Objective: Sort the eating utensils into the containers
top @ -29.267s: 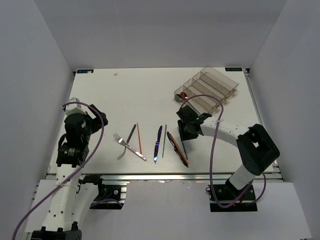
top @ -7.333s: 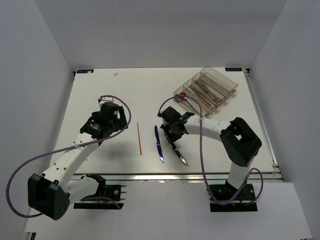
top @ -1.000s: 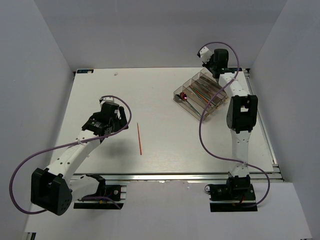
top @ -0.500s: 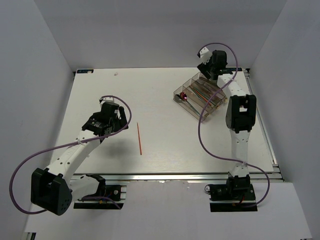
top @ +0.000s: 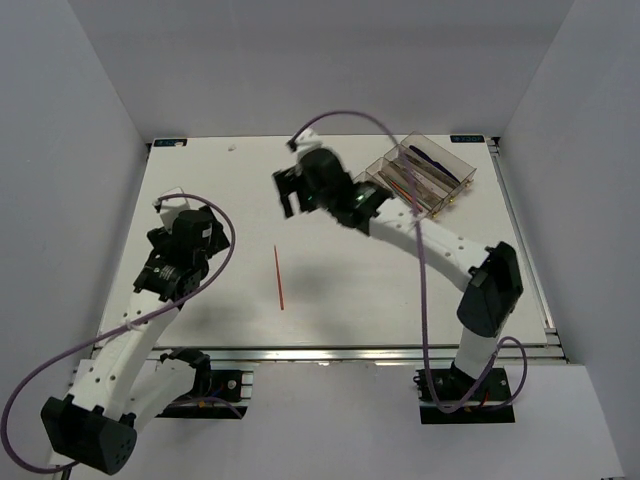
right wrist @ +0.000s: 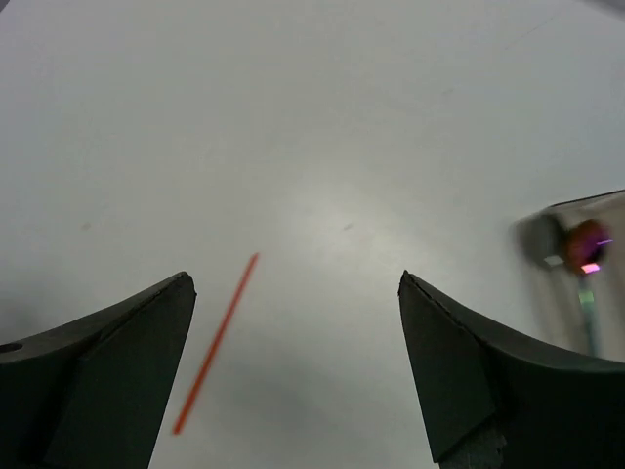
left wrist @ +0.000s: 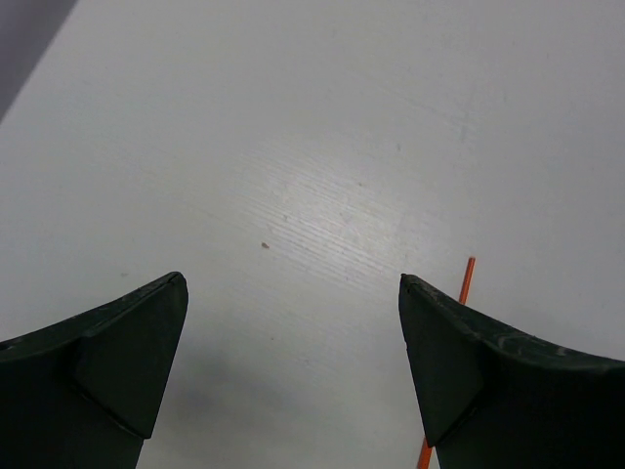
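Observation:
My right gripper needs to move back next and lower its open fingers around the chopstick's middle (top: 279, 277) (right wrist: 217, 344), because the orange chopstick lies unsorted below and back of the gripper.
A thin orange chopstick (top: 279, 277) lies alone on the white table, left of centre. The clear tray (top: 457, 165) stands at the back right. It holds a blue knife (top: 436, 157) in its far compartment and several utensils (top: 410, 182) in the others. My right gripper (top: 293, 200) hangs open and empty over the table left of the tray. In its wrist view (right wrist: 296, 278) the chopstick (right wrist: 215, 342) lies by the left finger, and a red spoon (right wrist: 586, 246) shows at the tray's end. My left gripper (top: 160, 268) is open and empty (left wrist: 290, 283), with the chopstick (left wrist: 459, 313) partly hidden behind its right finger.
The right arm's links (top: 440, 245) and purple cable (top: 345, 116) stretch across the table in front of the tray. White walls close in on three sides. The table's left edge (top: 128, 240) runs close to the left gripper.
The right arm has swung from above the tray's far end to the table's middle, left of the tray. The blue knife now shows in the tray. The left gripper has drawn back leftward.

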Tool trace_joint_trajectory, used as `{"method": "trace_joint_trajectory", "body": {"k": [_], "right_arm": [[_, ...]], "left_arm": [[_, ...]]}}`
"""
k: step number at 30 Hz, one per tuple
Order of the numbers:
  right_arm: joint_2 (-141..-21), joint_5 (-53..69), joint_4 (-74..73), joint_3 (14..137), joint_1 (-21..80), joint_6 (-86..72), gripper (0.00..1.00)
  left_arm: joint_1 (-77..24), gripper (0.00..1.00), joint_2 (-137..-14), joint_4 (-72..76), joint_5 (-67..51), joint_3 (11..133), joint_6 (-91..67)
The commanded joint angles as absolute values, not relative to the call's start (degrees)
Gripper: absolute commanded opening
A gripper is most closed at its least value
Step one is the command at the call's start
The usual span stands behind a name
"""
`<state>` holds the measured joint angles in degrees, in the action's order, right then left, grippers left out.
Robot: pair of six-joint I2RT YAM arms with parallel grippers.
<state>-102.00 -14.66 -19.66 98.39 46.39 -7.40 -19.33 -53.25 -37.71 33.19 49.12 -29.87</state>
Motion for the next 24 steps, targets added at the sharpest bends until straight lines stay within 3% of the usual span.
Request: {"method": "trace_joint_trajectory", "body": {"k": [1, 9, 14, 17, 20, 21, 24], "right_arm": [[-106.5, -24.6, -25.3, 94.7, 54.7, -23.8, 0.89], [-122.8, -27.1, -42.4, 109.5, 63.4, -35.5, 0.89], [-125.2, -19.6, -37.5, 105.0, 63.9, -37.1, 0.87], [-128.3, -18.5, -37.9, 106.1, 64.4, -37.7, 0.76], [-131.4, -17.4, -39.3, 106.9, 64.4, -37.1, 0.51], [-132.0, -16.9, -39.8, 106.8, 64.4, -37.0, 0.38], [-133.0, -16.9, -41.4, 106.5, 64.4, -36.3, 0.28]], "left_arm": [[-18.5, 0.98, -49.1, -38.0, 38.4, 49.9, -31.4], [-18.5, 0.98, -49.7, -37.8, 35.2, 49.9, -30.8], [-18.5, 0.98, -49.0, -37.4, 34.0, 49.7, -30.4], [-18.5, 0.98, -48.5, -37.4, 34.1, 49.7, -30.3], [-18.5, 0.98, -48.3, -37.4, 34.0, 49.6, -30.3], [-18.5, 0.98, -48.3, -37.4, 33.9, 49.6, -30.3], [-18.5, 0.98, -48.3, -37.3, 33.8, 49.7, -30.2]]}}
